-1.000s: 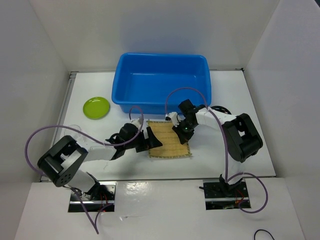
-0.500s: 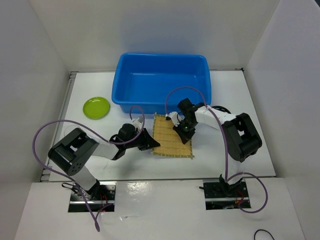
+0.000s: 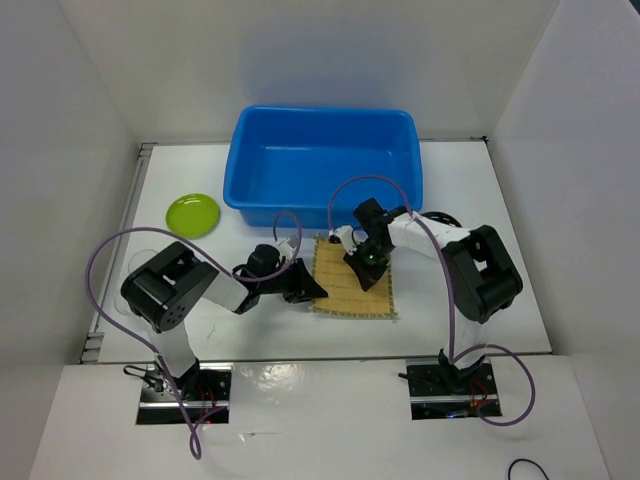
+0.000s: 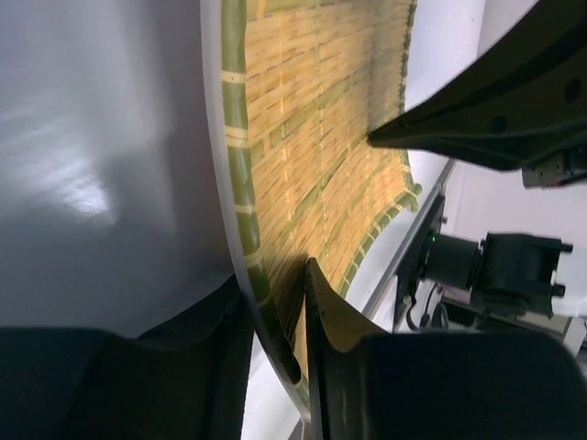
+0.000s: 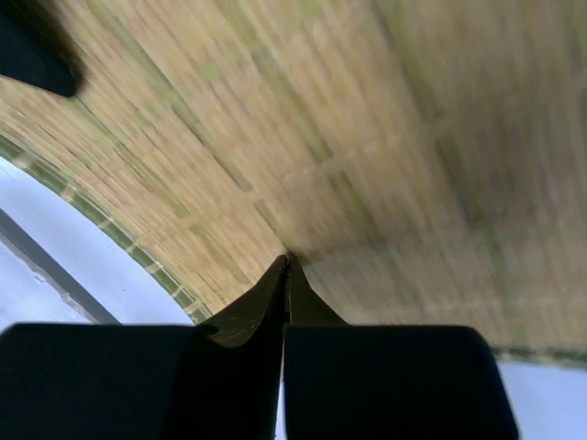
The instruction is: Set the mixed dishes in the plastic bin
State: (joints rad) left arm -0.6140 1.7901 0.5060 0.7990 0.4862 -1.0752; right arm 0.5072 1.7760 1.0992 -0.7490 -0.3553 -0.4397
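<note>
Next, my left gripper should lift the mat (image 3: 358,290), carry it outward over the bin's near rim and release it low inside, since the bin's empty bottom lies outward of the gripper.
The tan woven bamboo mat (image 3: 358,290) lies on the white table in front of the blue plastic bin (image 3: 322,165). My left gripper (image 3: 312,292) is at the mat's left edge and is shut on it; in the left wrist view the green-bound edge of the mat (image 4: 312,137) runs between the two fingers of that gripper (image 4: 275,302) and curves up. My right gripper (image 3: 372,268) is shut, with its joined tips (image 5: 286,261) pressed down on the mat (image 5: 385,119) near its middle. The lime-green plate (image 3: 193,215) sits far left on the table.
The bin stands open at the back centre, just beyond the mat. White walls enclose the table on the left, right and back. Purple cables loop over both arms.
My left gripper went from wide open to shut on the mat's left edge while sliding right. The mat shifted slightly right and its left edge lifted. The right gripper stayed pressed on it.
</note>
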